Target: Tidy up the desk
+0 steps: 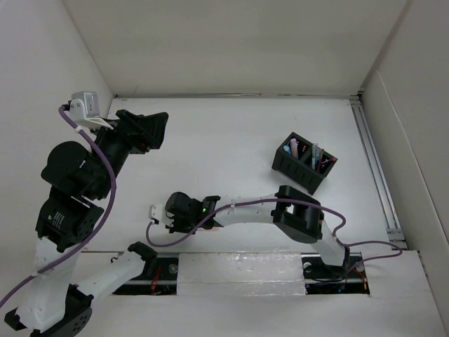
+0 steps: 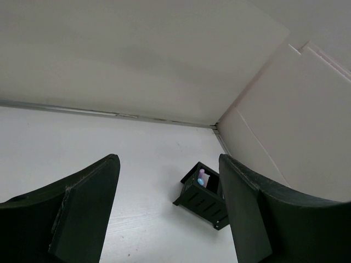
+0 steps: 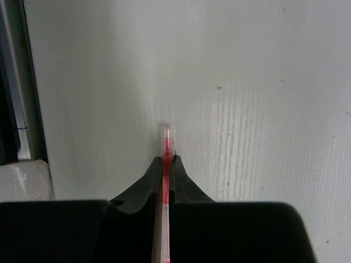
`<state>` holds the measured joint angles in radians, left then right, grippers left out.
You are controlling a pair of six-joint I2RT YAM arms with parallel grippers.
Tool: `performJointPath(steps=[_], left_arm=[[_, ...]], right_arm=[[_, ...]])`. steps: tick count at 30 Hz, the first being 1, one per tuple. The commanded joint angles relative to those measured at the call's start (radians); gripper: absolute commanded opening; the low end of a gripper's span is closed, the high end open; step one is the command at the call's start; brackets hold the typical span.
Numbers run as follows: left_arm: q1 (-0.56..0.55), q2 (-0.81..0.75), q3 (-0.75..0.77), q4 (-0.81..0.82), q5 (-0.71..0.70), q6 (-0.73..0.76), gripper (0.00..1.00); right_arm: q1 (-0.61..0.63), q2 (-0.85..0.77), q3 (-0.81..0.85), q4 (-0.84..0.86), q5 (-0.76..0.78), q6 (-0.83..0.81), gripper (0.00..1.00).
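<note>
The robot's right gripper will lift outward and lower the red pen in among the black box's pens, since the box is to the gripper's right in the top view.
The desk [image 1: 224, 140] is a wide matte white tabletop between white panels. My right gripper [image 3: 166, 160] is shut on a red pen with a clear cap [image 3: 166, 143]; the pen's tip pokes out past the fingertips, low over the desk. In the top view this gripper [image 1: 160, 214] reaches left across the near middle of the desk. My left gripper [image 2: 168, 161] is open and empty, held high over the far left of the desk [image 1: 158, 130]. A black compartmented box [image 1: 304, 163] holding several pens stands at the right; it also shows in the left wrist view [image 2: 205, 194].
A metal rail [image 1: 375, 168] runs along the desk's right edge. White panels [image 1: 231, 42] close off the back and sides. The arm bases sit in a dark slot [image 1: 161, 270] at the near edge.
</note>
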<state>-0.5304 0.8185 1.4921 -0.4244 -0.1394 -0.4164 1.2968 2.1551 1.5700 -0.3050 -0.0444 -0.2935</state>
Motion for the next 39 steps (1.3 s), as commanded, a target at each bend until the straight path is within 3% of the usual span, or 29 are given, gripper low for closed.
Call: performJointPath(steps=[1, 6, 13, 16, 22, 24, 28, 32, 36, 39], left_arm=[[-0.003, -0.005, -0.007, 0.033, 0.017, 0.016, 0.69], [-0.003, -0.001, -0.007, 0.038, 0.017, 0.013, 0.69], [-0.003, 0.044, -0.019, 0.062, 0.084, -0.012, 0.69], [-0.003, 0.067, -0.042, 0.075, 0.115, -0.015, 0.69], [-0.003, 0.126, -0.212, 0.11, 0.231, -0.007, 0.69], [-0.003, 0.154, -0.3, 0.122, 0.251, -0.015, 0.69], [-0.003, 0.168, -0.407, 0.168, 0.296, -0.039, 0.7], [-0.003, 0.192, -0.412, 0.205, 0.307, -0.033, 0.71], [-0.003, 0.235, -0.379, 0.196, 0.314, -0.012, 0.72], [-0.003, 0.24, -0.383, 0.196, 0.307, -0.001, 0.72]], right_arm=[[0.004, 0.009, -0.019, -0.011, 0.034, -0.007, 0.0], [-0.02, -0.167, -0.062, 0.039, 0.038, -0.045, 0.0], [-0.25, -0.544, -0.213, 0.236, -0.07, -0.009, 0.0], [-0.431, -0.742, -0.307, 0.366, -0.162, 0.037, 0.0], [-0.94, -1.04, -0.585, 0.61, -0.389, 0.207, 0.0], [-1.112, -1.063, -0.66, 0.679, -0.493, 0.28, 0.0], [-1.313, -1.071, -0.79, 0.885, -0.618, 0.44, 0.0], [-1.432, -1.006, -0.886, 1.118, -0.687, 0.595, 0.0], [-1.514, -0.937, -0.971, 1.325, -0.726, 0.645, 0.0], [-1.536, -0.954, -1.007, 1.293, -0.713, 0.625, 0.0]])
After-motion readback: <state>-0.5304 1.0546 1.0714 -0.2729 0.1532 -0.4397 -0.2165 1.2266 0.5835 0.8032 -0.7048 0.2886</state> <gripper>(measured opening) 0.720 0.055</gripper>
